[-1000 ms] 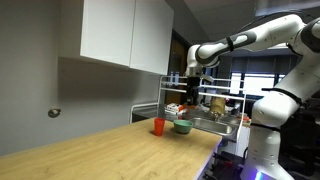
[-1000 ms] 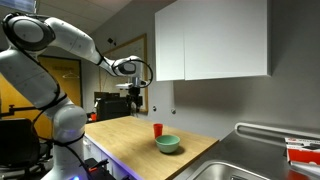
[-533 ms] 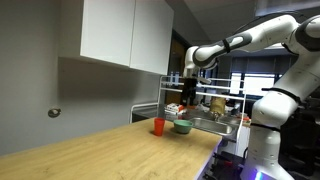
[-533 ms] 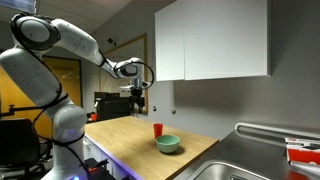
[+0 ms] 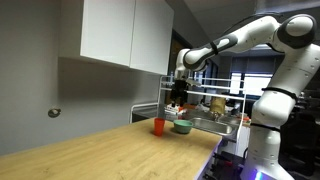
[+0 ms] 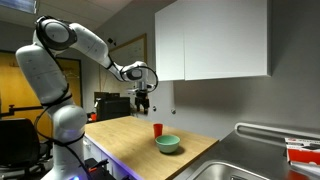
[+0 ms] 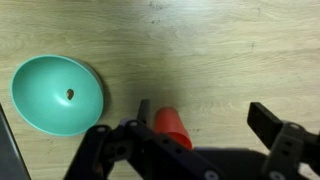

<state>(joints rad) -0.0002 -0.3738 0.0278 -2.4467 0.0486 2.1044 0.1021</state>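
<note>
The red cup stands well below and off the gap, so I will next move my gripper outward and down onto the cup's rim opposite the bowl.
A small red cup [image 7: 172, 126] stands upright on the wooden counter [image 7: 220, 50], with a teal bowl [image 7: 57, 95] close beside it holding a small dark speck. In both exterior views the cup [image 5: 158, 126] [image 6: 157, 129] and the bowl [image 5: 182, 127] [image 6: 168, 144] sit near the counter's sink end. My gripper [image 7: 200, 120] hangs well above them, open and empty, jaws spread wide. In the wrist view the cup lies by one finger [image 7: 143, 110], just off the gap. The gripper [image 5: 178, 103] [image 6: 144, 104] is high over the counter in both exterior views.
White wall cabinets [image 6: 210, 40] hang above the counter's back. A metal sink [image 6: 250, 160] adjoins the counter, with a dish rack [image 5: 205, 105] holding items beyond it. A red-and-white item [image 6: 303, 150] sits at the sink's far edge. The robot base [image 6: 65, 140] stands off the counter's front side.
The arm has shifted sideways above the counter, bringing the gripper closer over the cup and bowl. The jaws stay open; cup and bowl have not moved.
</note>
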